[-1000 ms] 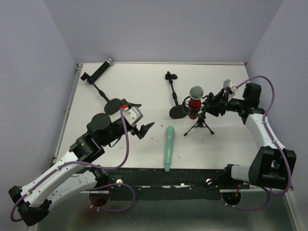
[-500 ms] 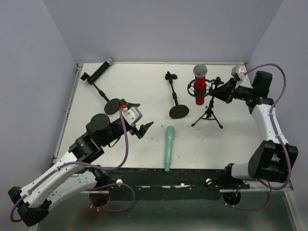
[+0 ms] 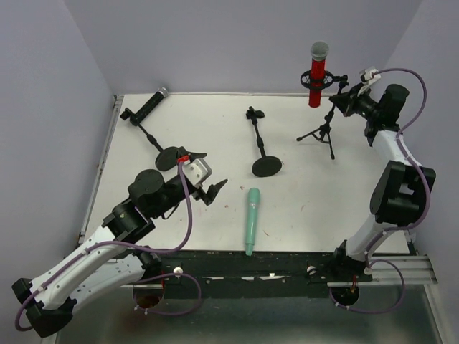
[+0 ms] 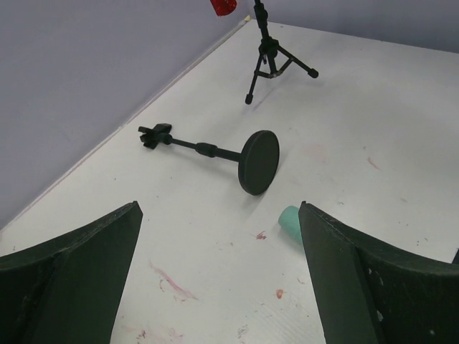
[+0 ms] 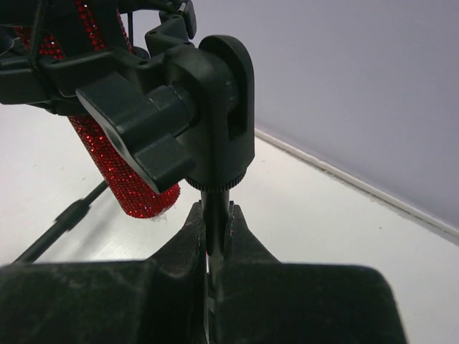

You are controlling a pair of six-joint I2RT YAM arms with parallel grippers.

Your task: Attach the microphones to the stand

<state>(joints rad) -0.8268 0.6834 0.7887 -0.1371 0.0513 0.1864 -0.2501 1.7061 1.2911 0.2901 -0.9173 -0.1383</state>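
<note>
My right gripper will next move the stand gently outward and down to the back tabletop below and let go of its pole (image 5: 215, 215), because the red microphone is clipped on.
The red microphone (image 3: 316, 79) with a silver mesh head sits in the clip of a black tripod stand (image 3: 323, 135) at the back right. My right gripper (image 3: 343, 102) is shut on the stand's thin pole (image 5: 215, 215) just below the clip (image 5: 193, 107); the red body (image 5: 118, 168) hangs to the left. The mint-green microphone (image 3: 252, 218) lies flat near the front middle, and its end (image 4: 290, 219) shows by my right finger. My left gripper (image 3: 209, 188) is open and empty above the table (image 4: 219, 276). The black microphone (image 3: 148, 106) lies at the back left.
A round-base stand (image 3: 262, 147) lies on its side at mid-table, and it also shows in the left wrist view (image 4: 257, 162). A second round-base stand (image 3: 169, 158) lies at the back left, its clip end by the black microphone. Purple walls close in the back and sides.
My right arm has carried the tripod stand, with the red microphone on it, from mid-table to the back right corner. The left arm has not moved.
</note>
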